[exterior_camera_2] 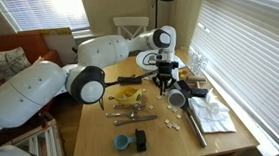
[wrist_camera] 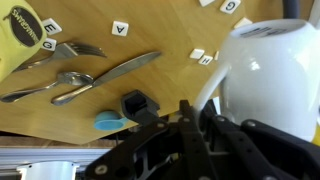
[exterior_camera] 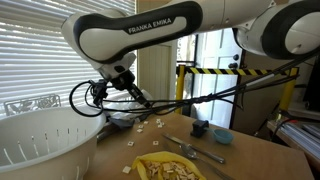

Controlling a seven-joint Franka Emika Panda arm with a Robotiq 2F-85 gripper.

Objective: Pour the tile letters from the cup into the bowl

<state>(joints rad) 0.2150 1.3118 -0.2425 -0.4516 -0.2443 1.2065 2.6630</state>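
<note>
The cup [exterior_camera: 121,119] hangs tipped, so I should turn my gripper to bring it upright and lower it onto the wood by the tile letters to let it go.
My gripper [wrist_camera: 196,108] is shut on the handle of the pale cup [wrist_camera: 270,75], pinched between the fingers at the right of the wrist view. In both exterior views the gripper [exterior_camera: 122,99] [exterior_camera_2: 164,86] holds the cup [exterior_camera: 121,119] [exterior_camera_2: 176,99] low over the table. It is right beside the big white slotted bowl [exterior_camera: 45,140] [exterior_camera_2: 218,114]. A few tile letters [wrist_camera: 120,28] [exterior_camera: 150,125] [exterior_camera_2: 170,124] lie scattered on the wood. The cup's inside is in view.
A yellow pouch [exterior_camera: 165,168] [exterior_camera_2: 131,94] [wrist_camera: 20,35] sits near the cutlery [wrist_camera: 85,75] [exterior_camera: 195,150] [exterior_camera_2: 132,116]. A small blue dish [wrist_camera: 115,121] [exterior_camera: 222,135] [exterior_camera_2: 121,142] and a black block [wrist_camera: 138,103] [exterior_camera_2: 139,140] lie further out on the table.
</note>
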